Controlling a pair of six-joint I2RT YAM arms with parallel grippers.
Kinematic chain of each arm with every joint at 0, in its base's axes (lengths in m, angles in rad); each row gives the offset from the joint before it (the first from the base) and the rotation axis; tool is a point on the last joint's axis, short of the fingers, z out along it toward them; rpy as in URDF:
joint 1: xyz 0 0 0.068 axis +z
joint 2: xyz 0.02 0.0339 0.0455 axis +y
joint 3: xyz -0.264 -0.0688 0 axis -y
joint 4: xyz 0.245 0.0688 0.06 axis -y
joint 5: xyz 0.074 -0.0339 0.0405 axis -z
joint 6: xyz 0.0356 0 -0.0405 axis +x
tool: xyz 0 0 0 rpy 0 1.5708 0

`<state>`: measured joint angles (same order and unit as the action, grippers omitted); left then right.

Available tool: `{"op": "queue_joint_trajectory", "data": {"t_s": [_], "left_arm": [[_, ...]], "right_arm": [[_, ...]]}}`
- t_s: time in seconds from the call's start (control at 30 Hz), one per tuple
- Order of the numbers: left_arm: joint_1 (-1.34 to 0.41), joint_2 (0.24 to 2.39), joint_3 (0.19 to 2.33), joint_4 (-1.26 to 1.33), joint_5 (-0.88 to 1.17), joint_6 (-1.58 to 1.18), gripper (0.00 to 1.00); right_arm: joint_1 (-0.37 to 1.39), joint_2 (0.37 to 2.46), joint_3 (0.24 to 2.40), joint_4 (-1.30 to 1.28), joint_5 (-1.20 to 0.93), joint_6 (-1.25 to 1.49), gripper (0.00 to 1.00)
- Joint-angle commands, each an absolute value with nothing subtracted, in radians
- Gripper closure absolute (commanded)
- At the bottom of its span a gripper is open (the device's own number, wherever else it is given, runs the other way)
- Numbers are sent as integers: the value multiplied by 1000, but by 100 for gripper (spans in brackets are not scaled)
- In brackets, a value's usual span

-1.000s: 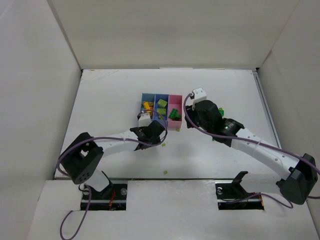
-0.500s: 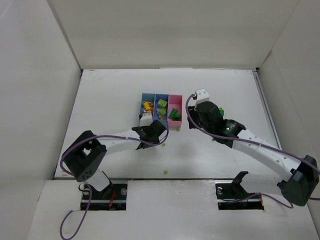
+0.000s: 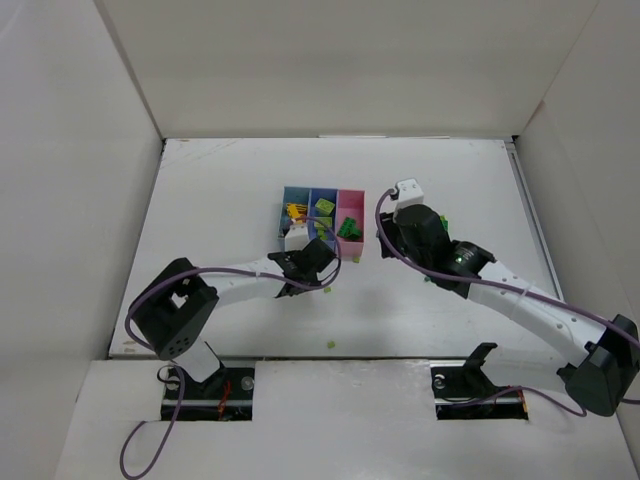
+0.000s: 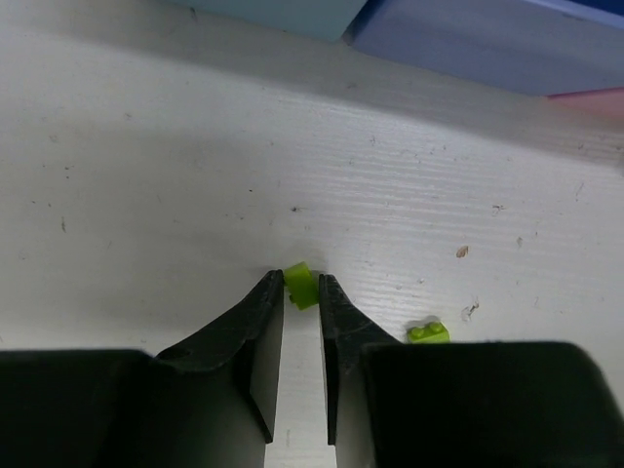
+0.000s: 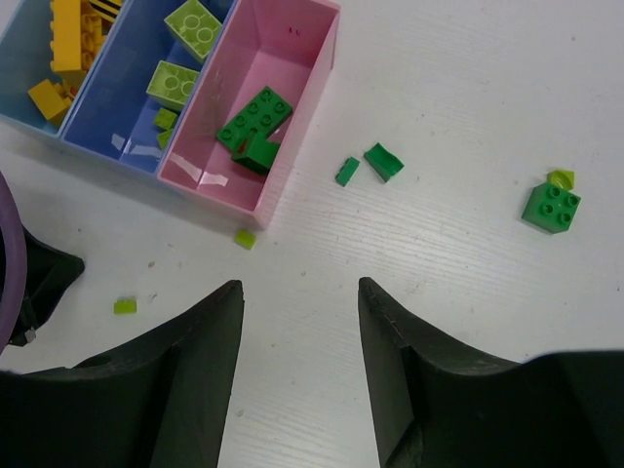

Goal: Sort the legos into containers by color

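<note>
The left gripper lifts the tiny lime green lego next and moves it outward over the near end of the periwinkle bin [image 5: 127, 112].
In the left wrist view my left gripper [image 4: 300, 278] is down on the table, its tips pinched on a tiny lime green lego [image 4: 301, 290]. Another lime lego [image 4: 429, 332] lies just to its right. The containers' near walls [image 4: 468, 49] stand ahead. My right gripper [image 5: 300, 284] hangs open and empty over bare table. The pink bin [image 5: 283, 58] holds dark green legos [image 5: 253, 122], the periwinkle bin [image 5: 127, 112] lime ones [image 5: 192, 26], the light blue bin [image 5: 19, 68] yellow ones [image 5: 68, 24].
Loose on the table right of the tray lie two small dark green pieces [image 5: 347, 171] [image 5: 383, 161] and a dark green square brick [image 5: 551, 207] with a lime bit [image 5: 560, 178] beside it. Lime bits [image 5: 245, 238] [image 5: 125, 306] lie before the tray. One lime piece [image 3: 331, 345] sits near the front edge.
My left gripper's jaws have closed from wide apart onto the lime green lego. The right arm has drifted slightly to the right, its jaws unchanged.
</note>
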<state>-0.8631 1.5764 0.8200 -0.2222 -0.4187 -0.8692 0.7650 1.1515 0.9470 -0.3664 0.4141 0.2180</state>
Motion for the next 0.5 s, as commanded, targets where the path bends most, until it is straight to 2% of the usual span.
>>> {"op": "queue_joint_trajectory", "data": {"t_s": [0.0,0.23,0.47], "left_arm": [[-874,1557,827,-233,-411,-876,88],[-874,1479,877,-290,-442,-865,89],[-842,1413,1054,-310,-549,-760,89]], "right_arm": [[755,1127,940,-350,445,232,44],[746,1118,940,-350,456,232,44],[726,1072,879,-371,456,252,44]]}}
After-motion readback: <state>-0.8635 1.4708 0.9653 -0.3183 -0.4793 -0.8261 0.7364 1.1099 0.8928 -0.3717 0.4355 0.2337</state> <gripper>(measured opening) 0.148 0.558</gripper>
